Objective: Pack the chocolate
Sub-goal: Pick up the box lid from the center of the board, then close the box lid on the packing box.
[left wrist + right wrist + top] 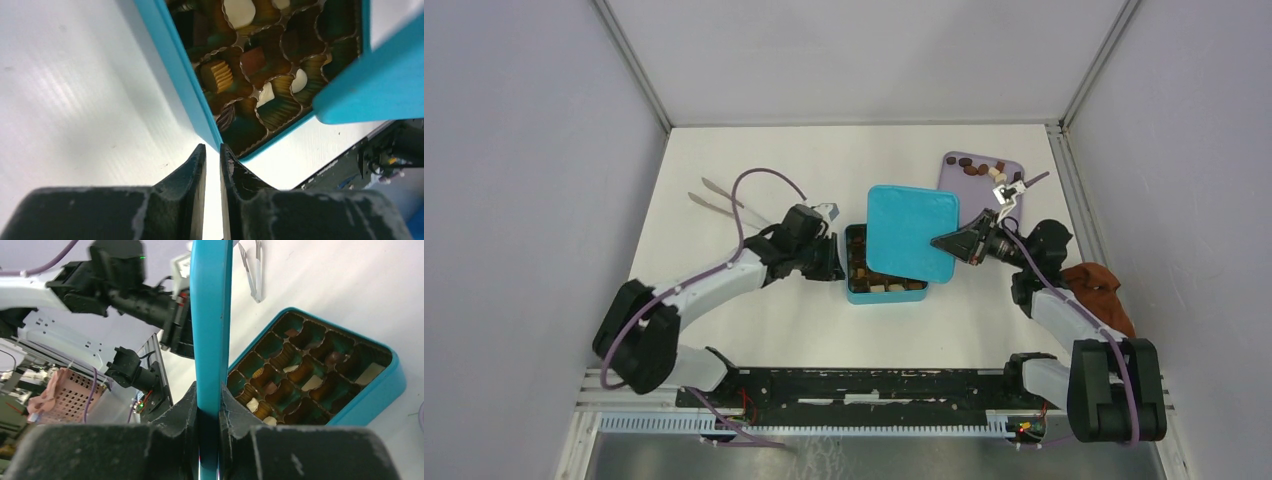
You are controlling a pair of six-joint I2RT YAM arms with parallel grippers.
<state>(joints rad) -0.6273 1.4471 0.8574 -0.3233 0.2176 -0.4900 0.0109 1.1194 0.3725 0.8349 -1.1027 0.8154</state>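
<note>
The teal box [884,297] [306,374] lies below the robot's right gripper, to the left in the top view, so the right gripper needs to go down to that side next and release the lid.
The teal box [884,297] sits mid-table, its gold tray holding chocolate [879,287] in brown and cream pieces [220,72] [312,382]. More chocolate [984,170] lies on a purple plate [959,182] at the back right. My right gripper [944,241] [208,395] is shut on the edge of the teal lid [911,232] [210,315], which hangs tilted over most of the box. My left gripper [837,258] [213,147] is at the box's left wall [180,65], its narrow-set fingertips close to the wall's corner.
Metal tongs [719,200] [255,270] lie on the table left of the box. A reddish-brown cloth [1099,285] lies by the right arm. Walls enclose the table on three sides.
</note>
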